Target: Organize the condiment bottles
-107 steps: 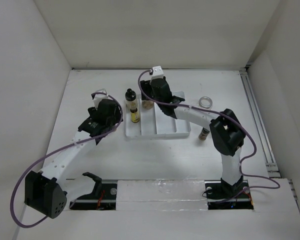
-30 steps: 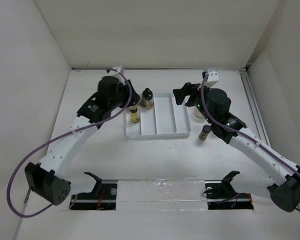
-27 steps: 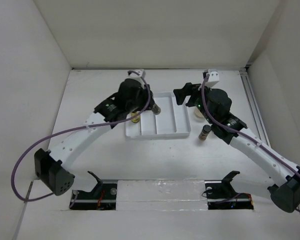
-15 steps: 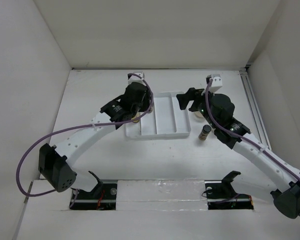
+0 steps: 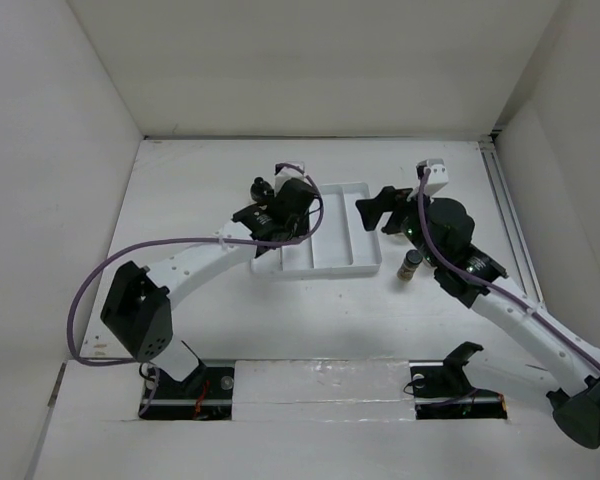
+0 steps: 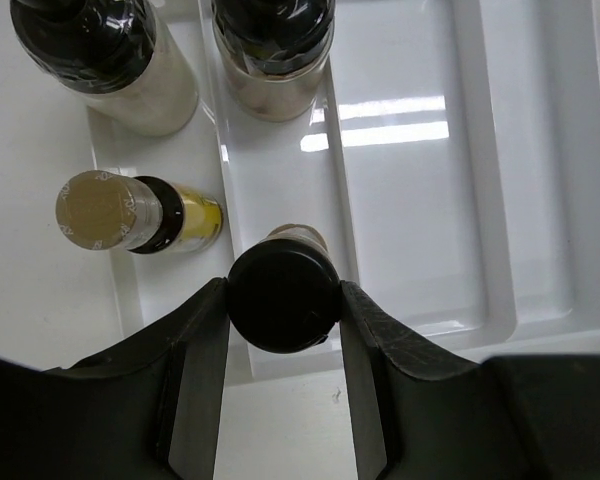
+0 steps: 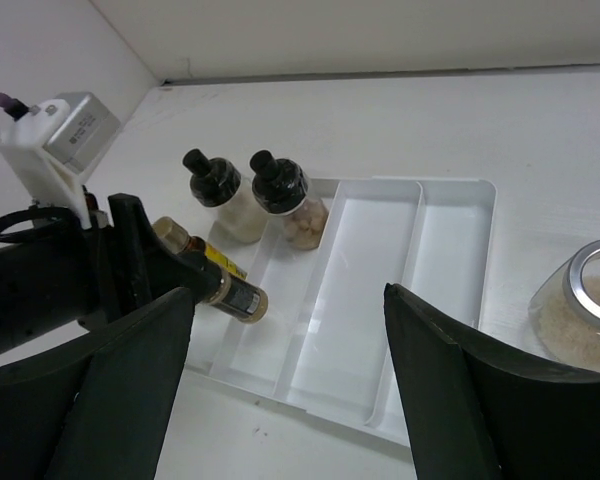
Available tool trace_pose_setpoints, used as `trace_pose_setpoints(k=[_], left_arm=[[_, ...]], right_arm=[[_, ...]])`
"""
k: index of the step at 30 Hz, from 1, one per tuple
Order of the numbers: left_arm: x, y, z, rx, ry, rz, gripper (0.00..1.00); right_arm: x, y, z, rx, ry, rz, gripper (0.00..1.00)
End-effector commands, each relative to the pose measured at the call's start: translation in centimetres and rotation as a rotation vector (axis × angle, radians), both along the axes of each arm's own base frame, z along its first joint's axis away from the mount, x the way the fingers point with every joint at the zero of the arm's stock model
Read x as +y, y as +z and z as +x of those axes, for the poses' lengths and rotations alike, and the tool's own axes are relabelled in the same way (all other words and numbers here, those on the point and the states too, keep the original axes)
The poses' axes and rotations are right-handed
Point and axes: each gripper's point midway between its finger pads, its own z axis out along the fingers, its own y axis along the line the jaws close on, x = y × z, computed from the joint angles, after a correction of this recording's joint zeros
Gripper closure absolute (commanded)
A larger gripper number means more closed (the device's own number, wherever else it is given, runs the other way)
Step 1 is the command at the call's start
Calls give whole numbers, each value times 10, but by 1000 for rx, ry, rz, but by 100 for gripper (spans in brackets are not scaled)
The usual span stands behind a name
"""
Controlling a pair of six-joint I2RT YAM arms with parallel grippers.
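Note:
The left gripper will next lower its bottle into the near end of the chunky jar's compartment (image 5: 297, 257) (image 6: 296, 222) and let go of the black cap, since the bottom of that compartment is empty.
My left gripper (image 6: 283, 330) is shut on the black cap of a condiment bottle (image 6: 283, 297). That bottle (image 7: 232, 292) hangs about upright over the near left part of the white divided tray (image 6: 570, 200). A gold-capped yellow bottle (image 6: 130, 212) and a black-capped beige one (image 6: 100, 55) stand in the left compartment. A black-capped jar with chunky contents (image 7: 298, 215) stands beside them. My right gripper (image 7: 290, 400) is open above the tray's right end, holding nothing. A squat clear jar of pale grains (image 7: 585, 310) sits right of the tray. A small dark-capped bottle (image 5: 410, 264) stands on the table.
White walls enclose the table on three sides. A metal rail (image 5: 510, 230) runs along the right edge. The two arms meet over the tray (image 5: 330, 268), left gripper (image 5: 278, 215) at its left end, right gripper (image 5: 383, 208) at its right end.
The left arm has swung right with its bottle, from beside the tray's left end to over the tray. The right arm has moved right and stays open.

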Motion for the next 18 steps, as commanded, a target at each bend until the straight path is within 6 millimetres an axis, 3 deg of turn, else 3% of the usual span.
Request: trace_pose_setpoints(k=[1,2,6,10,12,18], left_arm=[[-1,-8,7,-8,38,-4,69],[1,-19,7,8,52,14,69],[-2,-28,9,21,65,11,65],[-5,-45,11,43,78,17,58],[-5,-49,11,51,78,25,58],[-12,-47,7,43,79,36,42]], right_arm=[[-7,15,-10,-35,4,35,18],[-7,8,-10,-15,3,32,18],[-14,15,-17,-28,-6,40,18],[-22,6,-18,7,-47,23,17],[-27,-1,-19,26,-70,20,17],[-57,-24,-24,100,-229,22,18]])
